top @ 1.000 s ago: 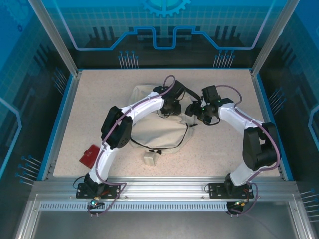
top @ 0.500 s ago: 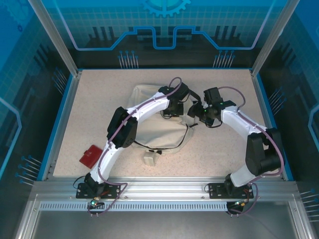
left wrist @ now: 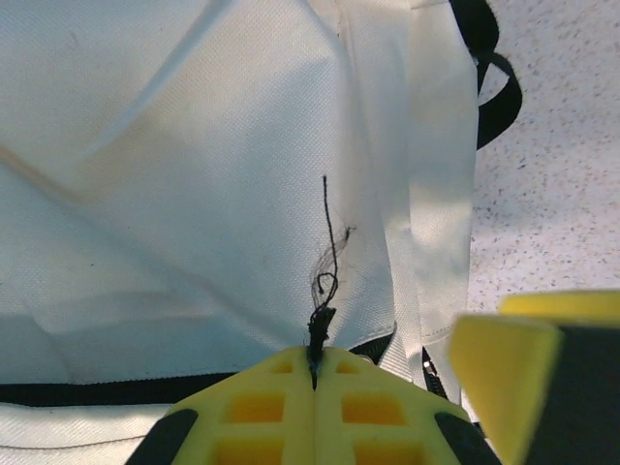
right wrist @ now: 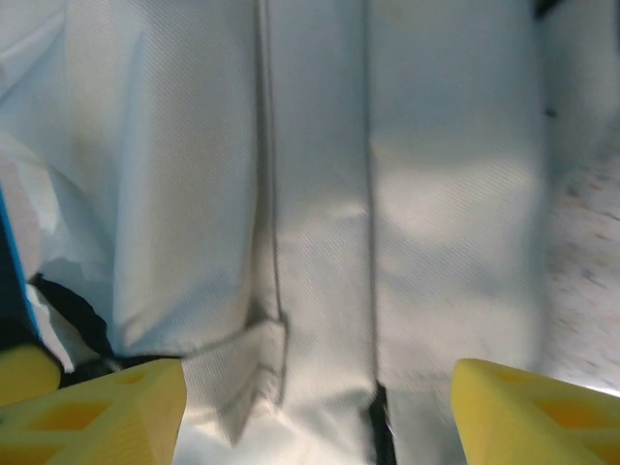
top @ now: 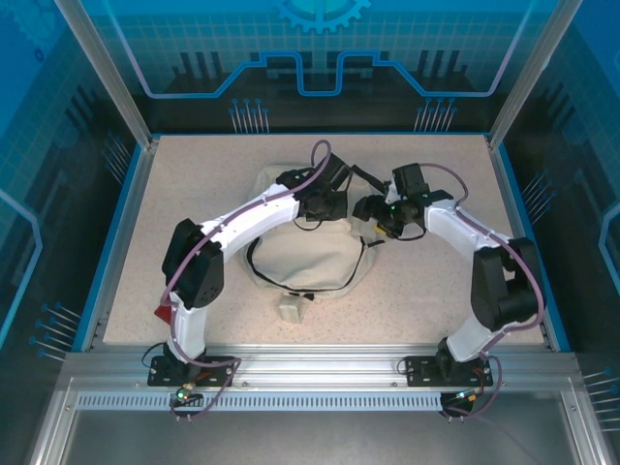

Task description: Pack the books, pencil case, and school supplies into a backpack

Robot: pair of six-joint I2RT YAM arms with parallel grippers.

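Note:
My left gripper must pull the thread along the black zip line [left wrist: 87, 391], away from my right gripper.
The cream-white backpack [top: 312, 260] lies flat in the middle of the table. In the left wrist view its fabric [left wrist: 194, 174] is crossed by a black zip line [left wrist: 87, 391]. My left gripper [top: 337, 211] [left wrist: 315, 356] is shut on a frayed black zip-pull thread [left wrist: 327, 262] on the zip across the backpack's middle, right of centre. My right gripper [top: 370, 215] [right wrist: 320, 417] hovers open just to the right of it, over the pale fabric [right wrist: 320, 194], with nothing between its yellow fingers [right wrist: 97, 407]. One of those fingers [left wrist: 504, 358] shows in the left wrist view. The books are out of view.
A red flat case [top: 165, 312] lies at the front left, partly behind the left arm. A small beige tag [top: 291, 308] rests in front of the backpack. Dark straps [left wrist: 496, 77] trail off its far side. Blue walls [top: 121, 232] edge the table.
My left gripper has closed on the zip-pull thread, and the left arm's elbow has swung out to the left. The right gripper has hardly moved.

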